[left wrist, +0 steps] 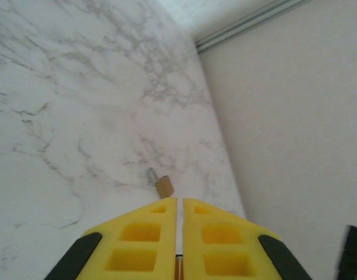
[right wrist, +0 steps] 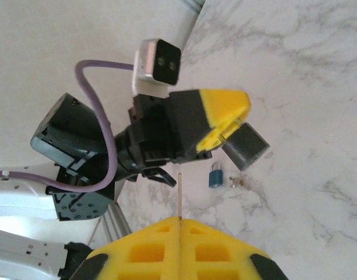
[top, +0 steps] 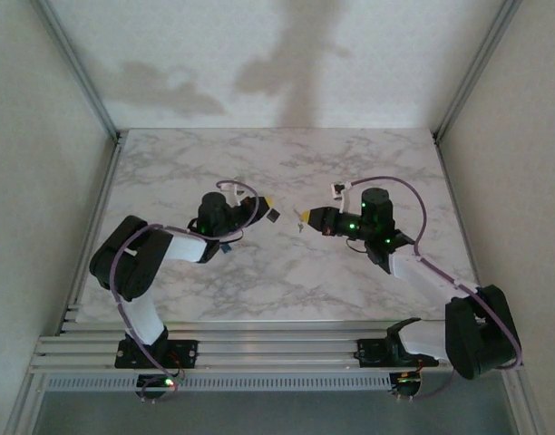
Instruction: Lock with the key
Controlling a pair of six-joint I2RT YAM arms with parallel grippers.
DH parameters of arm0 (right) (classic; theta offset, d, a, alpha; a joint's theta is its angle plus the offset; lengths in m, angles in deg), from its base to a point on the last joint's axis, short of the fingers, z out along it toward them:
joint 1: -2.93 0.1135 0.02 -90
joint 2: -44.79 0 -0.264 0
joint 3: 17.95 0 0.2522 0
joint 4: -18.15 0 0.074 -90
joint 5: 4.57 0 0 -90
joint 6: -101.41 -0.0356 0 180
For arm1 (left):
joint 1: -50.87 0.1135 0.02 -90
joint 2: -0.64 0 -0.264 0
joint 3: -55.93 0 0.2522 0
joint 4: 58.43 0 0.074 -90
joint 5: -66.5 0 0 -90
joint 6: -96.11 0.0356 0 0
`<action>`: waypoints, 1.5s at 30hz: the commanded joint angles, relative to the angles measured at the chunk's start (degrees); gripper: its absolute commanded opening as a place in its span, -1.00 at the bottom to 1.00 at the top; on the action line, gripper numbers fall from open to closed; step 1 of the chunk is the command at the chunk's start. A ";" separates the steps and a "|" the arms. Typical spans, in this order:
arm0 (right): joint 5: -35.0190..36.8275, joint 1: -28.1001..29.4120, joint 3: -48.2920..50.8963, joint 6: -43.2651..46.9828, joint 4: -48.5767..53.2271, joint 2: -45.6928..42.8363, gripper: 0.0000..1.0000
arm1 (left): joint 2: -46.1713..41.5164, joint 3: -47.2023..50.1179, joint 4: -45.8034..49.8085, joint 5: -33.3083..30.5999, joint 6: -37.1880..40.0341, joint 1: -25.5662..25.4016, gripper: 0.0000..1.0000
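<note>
My left gripper is above the clear marble, and the padlock hangs in the air over bare marble. Next I will tilt my left gripper downward and lower it to the marble to release the shackle.
My left gripper (top: 267, 203) is shut on the shackle of a dark grey padlock (right wrist: 246, 146), which hangs from its yellow fingertips (right wrist: 226, 108) above the marble table. In the top view the padlock (top: 274, 216) sits between the two grippers. My right gripper (right wrist: 179, 219) is shut on a thin brass key (right wrist: 179, 195), seen edge-on and sticking out past the fingertips toward the left arm. In the top view the right gripper (top: 302, 217) faces the padlock across a small gap. In the left wrist view the left gripper (left wrist: 179, 199) has its jaws nearly together.
A small blue padlock (right wrist: 215, 175) lies on the table (top: 287, 281) with a little bunch of keys (right wrist: 237, 182) beside it, under the left arm. A small brass padlock (left wrist: 164, 186) lies on the marble ahead of the left fingers. Walls and frame posts border the table.
</note>
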 commanded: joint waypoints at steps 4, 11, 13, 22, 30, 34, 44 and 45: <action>4.58 -0.94 1.75 2.31 3.32 -5.23 -1.00 | 3.01 -9.02 23.19 -5.63 11.19 -2.03 -1.00; 6.26 -1.26 2.69 2.77 4.63 -8.56 -1.00 | 6.57 -17.39 35.64 -9.42 14.53 -3.17 -1.00; 6.48 -1.25 2.83 2.75 4.69 -8.74 -1.00 | 8.00 -19.43 38.06 -9.57 14.81 -3.44 -1.00; 5.79 -1.28 2.85 2.45 4.15 -8.30 -1.00 | 11.92 -27.00 47.61 -14.69 17.67 -4.88 -1.00; 6.10 -1.32 3.17 2.30 4.09 -8.49 -1.00 | 13.96 -30.67 51.81 -16.84 18.70 -5.30 -1.00; 6.03 -1.38 3.09 2.20 3.98 -8.30 -1.00 | 15.03 -33.15 54.86 -19.39 20.45 -5.72 -1.00; 5.95 -1.34 3.09 2.23 3.92 -8.00 -1.00 | 16.22 -34.63 56.50 -20.19 21.83 -5.70 -0.82; 5.92 -1.37 3.16 2.26 3.90 -7.90 -1.00 | 16.20 -34.84 56.69 -20.35 22.00 -5.70 -0.80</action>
